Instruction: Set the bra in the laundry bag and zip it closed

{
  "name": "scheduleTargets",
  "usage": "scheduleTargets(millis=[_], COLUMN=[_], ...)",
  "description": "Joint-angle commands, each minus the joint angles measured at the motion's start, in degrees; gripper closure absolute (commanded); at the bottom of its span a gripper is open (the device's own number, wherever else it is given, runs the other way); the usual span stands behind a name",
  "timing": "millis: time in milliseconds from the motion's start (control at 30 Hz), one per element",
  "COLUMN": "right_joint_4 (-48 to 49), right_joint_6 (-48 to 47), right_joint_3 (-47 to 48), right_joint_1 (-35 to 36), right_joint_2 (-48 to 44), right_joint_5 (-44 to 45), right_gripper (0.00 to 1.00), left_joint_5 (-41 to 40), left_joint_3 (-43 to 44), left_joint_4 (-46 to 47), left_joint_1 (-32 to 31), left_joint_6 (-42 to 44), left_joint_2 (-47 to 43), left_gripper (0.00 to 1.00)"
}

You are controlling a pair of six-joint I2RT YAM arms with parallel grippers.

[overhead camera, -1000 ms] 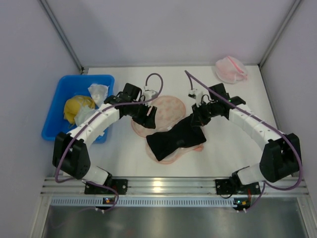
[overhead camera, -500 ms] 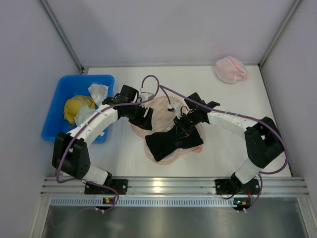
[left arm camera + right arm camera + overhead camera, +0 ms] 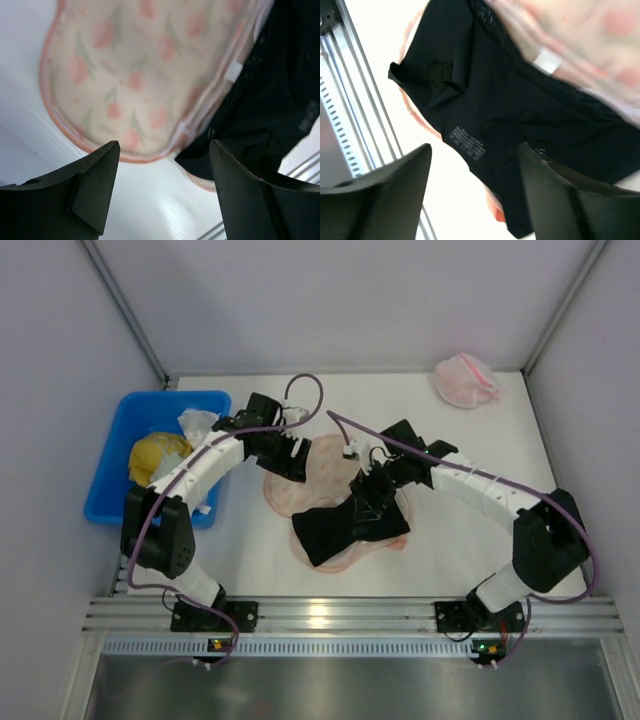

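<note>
The part of the bag that faces the blue bin is clear of the black bra [image 3: 280, 90], so the robot's left gripper will next move outward and down onto the bag's pink zipper edge [image 3: 44, 56] there.
The laundry bag [image 3: 330, 458] is a peach mesh pouch with red-orange marks, lying flat at the table's middle. The black bra [image 3: 350, 523] lies bunched across its near half, with the bag's peach edge showing below it. My left gripper [image 3: 293, 466] hovers open above the bag's left side. In the left wrist view the gripper [image 3: 165, 147] has nothing between its fingers, and the bag [image 3: 135, 75] and bra [image 3: 280, 90] lie beneath. My right gripper [image 3: 372, 490] stands open just over the bra's right part. The right wrist view shows that gripper [image 3: 475, 150] empty above the bra [image 3: 520, 100].
A blue bin [image 3: 125, 425] at the left holds a yellow cloth lump [image 3: 155, 455] and white cloth bundles [image 3: 195, 425]. A pink-and-white mesh bundle [image 3: 467, 380] sits at the back right. Walls close in the sides and back. An aluminium rail [image 3: 320, 615] runs along the near edge.
My right gripper carried the bra's right end leftward onto the bag, then opened and let it go. The left gripper opened wider and drew back slightly.
</note>
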Motion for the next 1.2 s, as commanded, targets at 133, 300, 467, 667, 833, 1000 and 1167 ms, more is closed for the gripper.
scheduleTargets(millis=[133,300,467,667,833,1000,1167], right_joint_4=[-3.36,-4.76,-5.55,-7.22,-7.66,-7.93,-8.10], right_joint_6=[-2.71,-1.48,-0.16,0.54,1.33,1.86,2.21], right_joint_3=[5.34,2.78,-0.82,-4.51,-5.92,-6.10,-5.92], right_joint_1=[-7.56,-14.69,-21.63,-27.35,-29.20,-29.82,-30.17], right_joint_2=[-8.15,-12.36,-16.41,-19.75,-21.07,-22.12,-22.83], right_joint_5=[-1.18,-4.25,-5.93,-6.72,-6.72,-6.63,-6.02], right_gripper=[0.20,0.01,0.01,0.01,0.01,0.01,0.01], left_joint_5=[-2.08,-5.16,-4.99,-1.38,0.73,2.66,4.06], left_joint_3=[13.28,20.66,24.53,24.89,24.19,24.01,24.36], left_joint_4=[0.98,0.10,0.01,-0.52,-0.52,-0.52,-0.52], left_joint_1=[5.05,6.55,8.75,9.98,9.98,10.33,10.68], left_joint_6=[2.53,5.78,7.28,9.13,9.13,8.34,8.51], left_joint_2=[12.60,21.12,26.59,29.84,31.42,33.10,33.10], left_gripper=[0.20,0.20,0.24,0.37,0.45,0.62,0.84])
